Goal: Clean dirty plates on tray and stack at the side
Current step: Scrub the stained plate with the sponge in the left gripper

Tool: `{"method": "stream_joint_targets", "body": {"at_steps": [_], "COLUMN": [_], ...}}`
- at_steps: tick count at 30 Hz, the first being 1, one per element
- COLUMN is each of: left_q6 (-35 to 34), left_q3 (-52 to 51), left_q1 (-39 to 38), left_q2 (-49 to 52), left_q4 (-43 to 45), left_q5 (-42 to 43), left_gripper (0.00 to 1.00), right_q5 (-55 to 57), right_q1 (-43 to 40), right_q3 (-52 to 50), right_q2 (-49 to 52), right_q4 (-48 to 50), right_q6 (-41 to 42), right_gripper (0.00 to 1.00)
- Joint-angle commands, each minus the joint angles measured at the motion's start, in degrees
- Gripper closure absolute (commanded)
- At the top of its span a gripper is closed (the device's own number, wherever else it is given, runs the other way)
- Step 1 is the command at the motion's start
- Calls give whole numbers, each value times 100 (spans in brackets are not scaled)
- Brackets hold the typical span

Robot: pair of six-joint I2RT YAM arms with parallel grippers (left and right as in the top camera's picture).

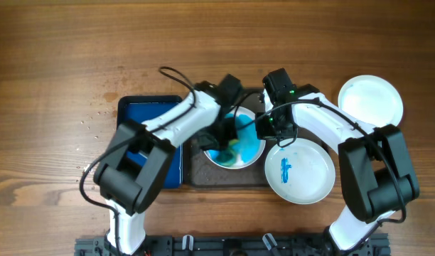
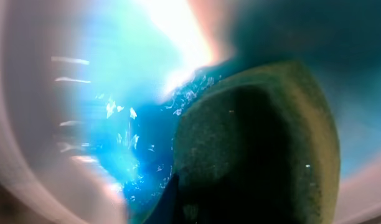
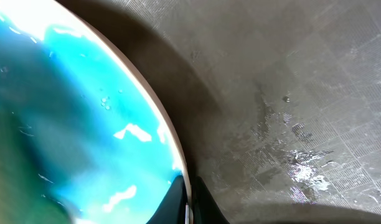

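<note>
Next, my left gripper lifts off the plate and moves across to release the sponge in the deep-blue tray [image 1: 143, 112], which lies to its left in the overhead view.
A white plate [image 1: 249, 146] flooded with blue smear lies on the dark tray [image 1: 203, 174]. My left gripper [image 1: 228, 136] is shut on a green sponge [image 2: 259, 143], which is pressed on the plate's wet blue face [image 2: 128, 124]. My right gripper [image 1: 265, 128] is shut on that plate's right rim [image 3: 172, 143], one finger on each side [image 3: 189, 202]. A second plate [image 1: 303, 171] with a blue scribble rests at the tray's right end. A third white plate [image 1: 370, 99], with no blue showing, lies on the table at the far right.
A smaller deep-blue tray [image 1: 150, 117] sits left of the dark tray, partly under my left arm. The dark tray's floor [image 3: 290, 93] is wet beside the plate. Small droplets dot the wood left of the blue tray.
</note>
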Motion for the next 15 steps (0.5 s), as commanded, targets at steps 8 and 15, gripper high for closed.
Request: {"method": "stream_joint_targets", "body": {"at_steps": [8, 15], "left_q6": [-782, -756], "left_q3": [-144, -144], "left_q1": [330, 317], "left_q2": [157, 157], "left_q4": [-409, -157], "left_q5": [-2597, -3307], "left_gripper": [96, 96], "right_q5": [321, 321], "right_q1": [-26, -26], "right_q3": [-61, -61], "right_q2": [129, 129], "right_q4": [59, 59], "right_q6": [44, 46], "right_gripper": [96, 96]}}
